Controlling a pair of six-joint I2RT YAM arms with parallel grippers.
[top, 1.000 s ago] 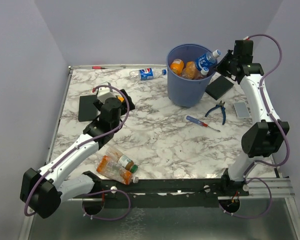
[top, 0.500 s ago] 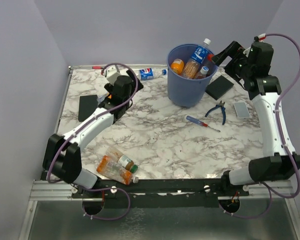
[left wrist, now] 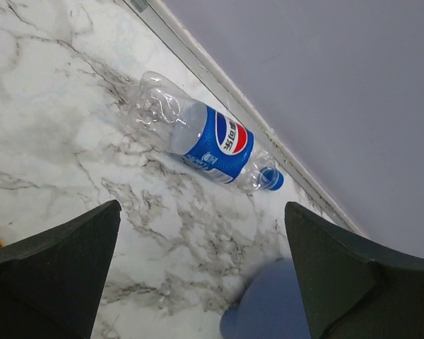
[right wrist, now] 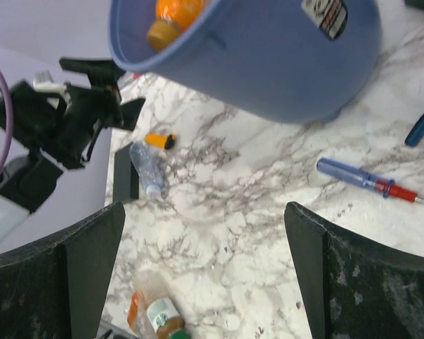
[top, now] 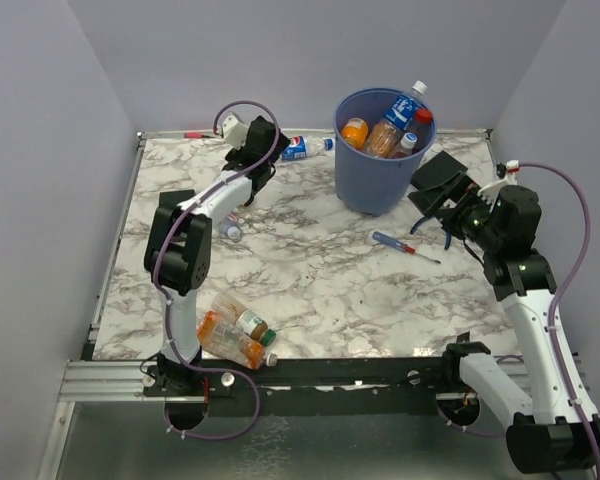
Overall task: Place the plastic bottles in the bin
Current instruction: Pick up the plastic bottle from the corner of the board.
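Observation:
My left gripper needs to lower and turn next to straddle the label's edge by the bottle's clear base, as the bottle by the table's edge lies slanted to my open fingers in the wrist view.
The blue bin (top: 372, 180) stands at the back of the table with several plastic bottles in it, one blue-labelled (top: 400, 108) and one orange (top: 355, 131). A blue-labelled bottle (top: 302, 147) (left wrist: 210, 144) lies by the back edge. My left gripper (top: 268, 165) (left wrist: 201, 212) hovers open just short of it, empty. My right gripper (top: 435, 195) (right wrist: 205, 208) is open and empty to the right of the bin (right wrist: 268, 63). A clear bottle (top: 230, 229) (right wrist: 147, 168) lies at the left. Two more bottles (top: 235, 330) (right wrist: 155, 311) lie near the front edge.
A screwdriver (top: 405, 245) (right wrist: 367, 180) lies right of centre, with blue pliers (top: 446, 228) partly under my right arm. A black slab (top: 442, 168) sits behind the right gripper, and another (right wrist: 124, 176) is at the left. A small orange piece (right wrist: 160, 140) lies near the clear bottle.
The right gripper opened over the bin, let go of a blue-labelled bottle into it, then drew back and down to the right. The left arm swung from the left slab toward the back bottle.

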